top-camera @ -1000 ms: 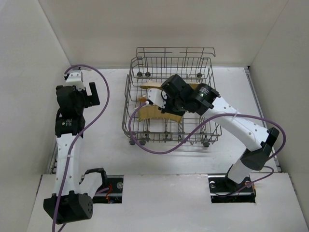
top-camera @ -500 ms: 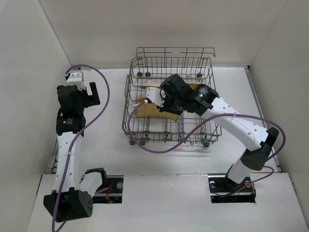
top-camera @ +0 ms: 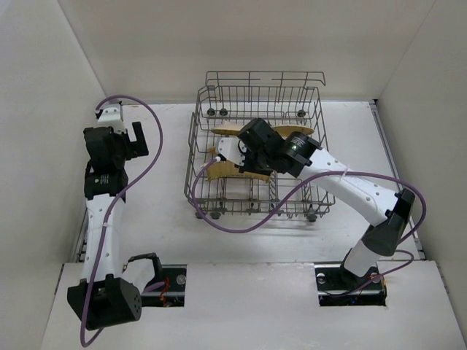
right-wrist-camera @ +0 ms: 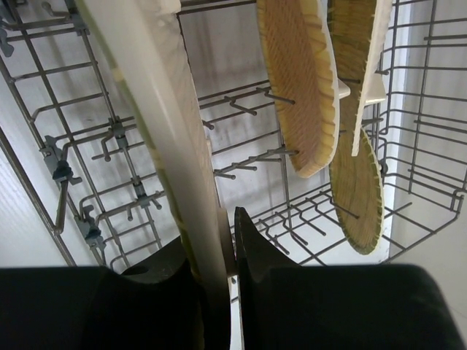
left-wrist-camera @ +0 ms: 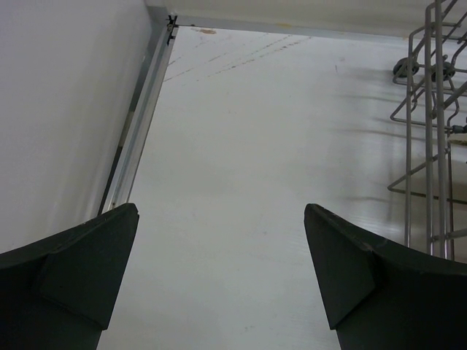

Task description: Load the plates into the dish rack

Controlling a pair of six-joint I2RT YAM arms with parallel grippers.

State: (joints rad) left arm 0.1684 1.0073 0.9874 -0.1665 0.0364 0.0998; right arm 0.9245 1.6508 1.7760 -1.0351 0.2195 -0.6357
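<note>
The empty near wires of the rack are below my right gripper and toward my base, so I need to move my right gripper back and down to them next and let go of the pale plate [top-camera: 221,170].
My right gripper [top-camera: 246,154] reaches into the dish rack [top-camera: 195,149], a grey wire basket, and is shut on a pale plate [top-camera: 221,170]. In the right wrist view the gripper [right-wrist-camera: 219,244] pinches that plate [right-wrist-camera: 157,109] by its rim, the plate standing edge-on above the rack's tines [right-wrist-camera: 241,109]. Three more plates stand in the rack to the right: a ribbed one [right-wrist-camera: 295,80], a lower round one [right-wrist-camera: 357,193] and a third [right-wrist-camera: 356,44] behind them. My left gripper [top-camera: 139,141] is open over bare table, left of the rack, with nothing between its fingers [left-wrist-camera: 350,270].
The rack's left side [left-wrist-camera: 438,131] shows at the right edge of the left wrist view. A white wall and a metal rail [left-wrist-camera: 135,131] run along the table's left side. A purple cable [top-camera: 241,226] hangs in front of the rack.
The right gripper has shifted slightly left and to the front with the plate, which now stands more edge-on. The left arm has edged slightly left.
</note>
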